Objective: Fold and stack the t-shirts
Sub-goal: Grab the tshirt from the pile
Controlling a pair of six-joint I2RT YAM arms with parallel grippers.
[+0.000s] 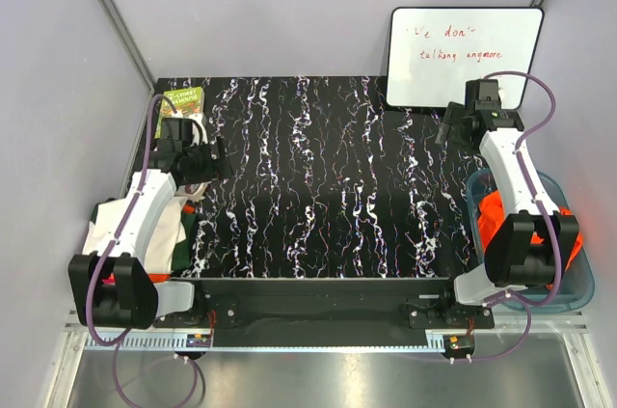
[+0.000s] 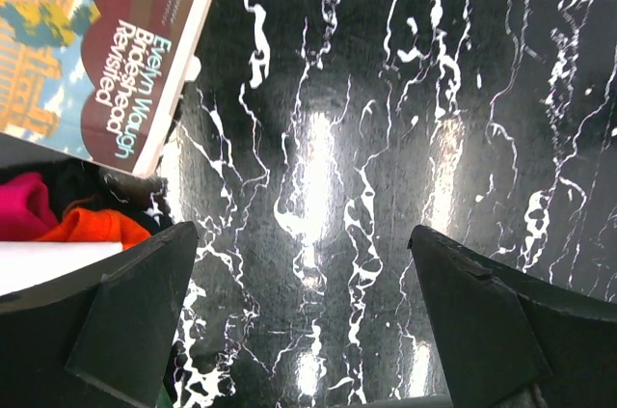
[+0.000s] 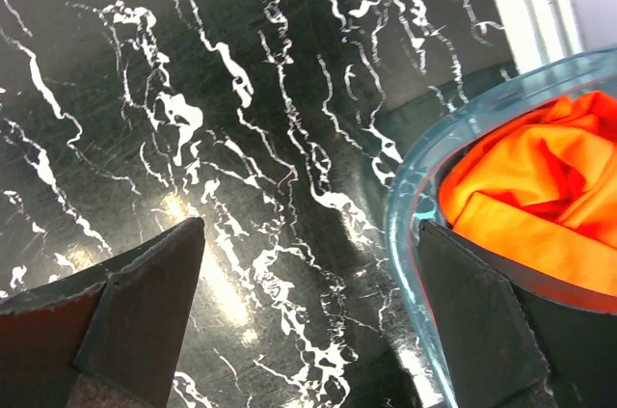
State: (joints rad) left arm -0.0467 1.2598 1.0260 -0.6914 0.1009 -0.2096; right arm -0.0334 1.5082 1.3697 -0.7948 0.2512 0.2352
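The orange t-shirt's crumpled far fold (image 1: 492,210) lies below the robot's open right gripper, nearer the robot's base, so the right gripper will next move back and down into the tub (image 1: 578,283).
A bright orange t-shirt (image 1: 494,210) lies crumpled in the blue tub (image 1: 578,283) at the right; it also shows in the right wrist view (image 3: 540,176). At the left edge, under my left arm, lies a pile with a white shirt (image 1: 166,225), a dark green one (image 1: 179,254) and a red-orange one (image 2: 96,227). My left gripper (image 1: 207,159) is open and empty over bare table (image 2: 301,234), just right of the pile. My right gripper (image 1: 448,123) is open and empty (image 3: 310,227), with one finger over the tub's rim (image 3: 405,196).
A small green book (image 1: 181,101) lies at the far left corner, close to my left gripper (image 2: 116,61). A whiteboard (image 1: 463,56) leans at the far right. The black marbled table (image 1: 328,176) stretches between the arms. Grey walls close in the sides.
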